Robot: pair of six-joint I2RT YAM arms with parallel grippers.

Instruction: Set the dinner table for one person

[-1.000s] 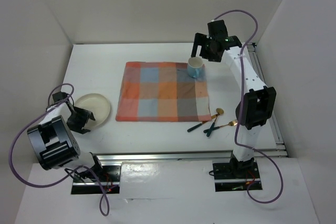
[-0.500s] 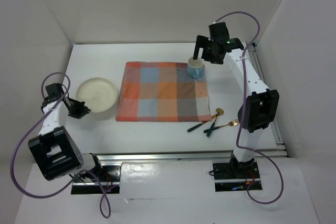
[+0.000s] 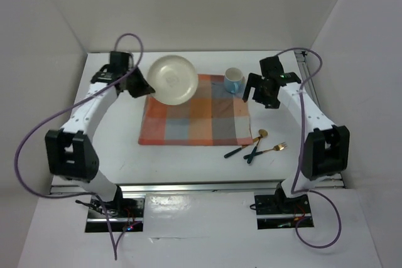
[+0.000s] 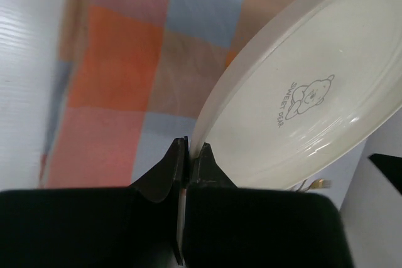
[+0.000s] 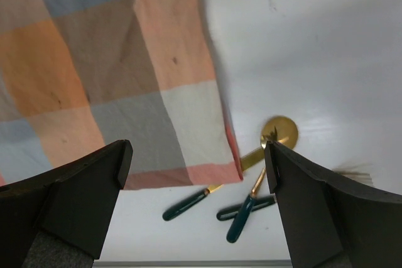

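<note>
The mat's empty middle is below the left gripper and to its right in the top view, so the left gripper should next move across and down to release the plate point(image 3: 173, 80).
My left gripper point(image 3: 142, 85) is shut on the rim of a cream plate point(image 3: 173, 80) and holds it tilted in the air over the back left corner of the checked mat point(image 3: 195, 120). In the left wrist view the fingers point(image 4: 191, 152) pinch the plate point(image 4: 301, 98) at its edge. The white dinner table point(image 3: 113, 149) lies under everything. A light blue cup point(image 3: 234, 80) stands on the mat's back right corner. My right gripper point(image 3: 259, 92) hovers open just right of the cup. Its wrist view shows the wide jaws point(image 5: 196, 155) with nothing between them.
A gold spoon point(image 3: 262, 134), fork point(image 3: 279, 147) and knife point(image 3: 235, 151) with dark green handles lie on the table off the mat's near right corner, the same cutlery point(image 5: 242, 218) below the right gripper. A metal rail point(image 3: 207, 186) runs along the near edge. White walls enclose three sides.
The left gripper shut on the plate's rim, lifted it from the table left of the mat and swung it back over the mat's far left corner. The right gripper drew away from the cup.
</note>
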